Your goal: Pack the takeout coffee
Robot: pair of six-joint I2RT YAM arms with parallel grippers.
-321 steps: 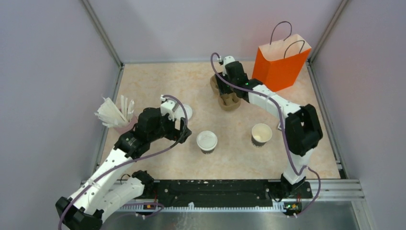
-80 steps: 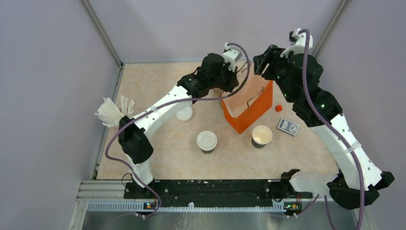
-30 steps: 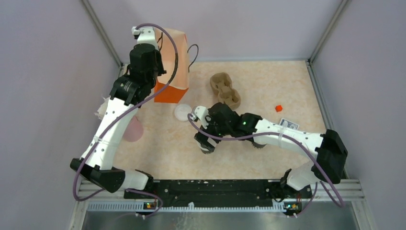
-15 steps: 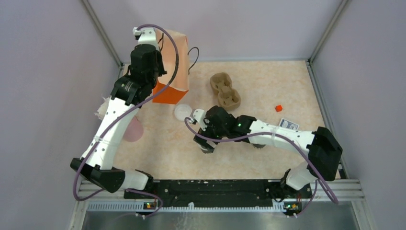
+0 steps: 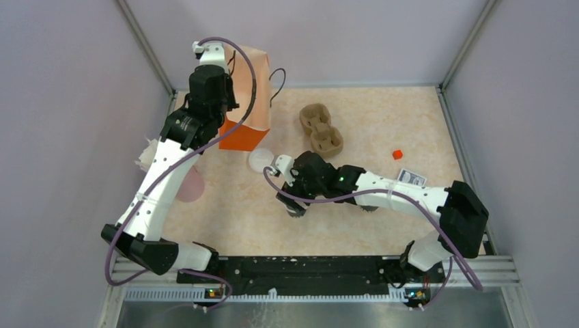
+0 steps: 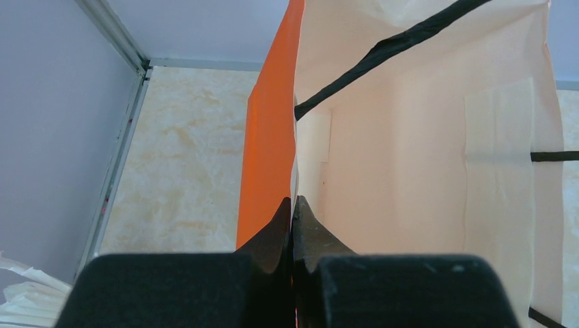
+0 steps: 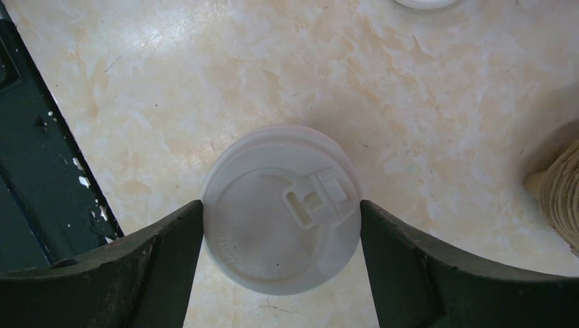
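Note:
The tray lies outward of my right gripper. I will set the lidded cup in my right gripper down beside the open cup next, and only then move outward to close on the tray's narrow middle [image 5: 321,128].
The takeout coffee [image 7: 281,208], a cup under a round white lid, stands on the marble tabletop. My right gripper [image 7: 281,205] is down over it, one dark finger against each side of the lid rim. From above, the right gripper [image 5: 295,203] covers most of the cup. The tall orange paper bag [image 5: 249,89] stands upright at the back left with its mouth open. My left gripper [image 6: 293,201] is shut on the bag's [image 6: 410,171] left wall, one finger outside on the orange face and one inside. In the top view the left gripper [image 5: 220,109] sits at the bag's left rim.
A brown pulp two-cup tray [image 5: 321,128] lies behind the right arm; its edge [image 7: 560,198] shows at the right. A loose white lid [image 5: 259,160] lies near the bag. A small red block [image 5: 397,154], a card [image 5: 412,178], white napkins [image 5: 147,157] and a pink cup [image 5: 191,184] lie around.
My right gripper's fingers have come in against the lid of the takeout coffee. The left arm has carried the bag to the back left.

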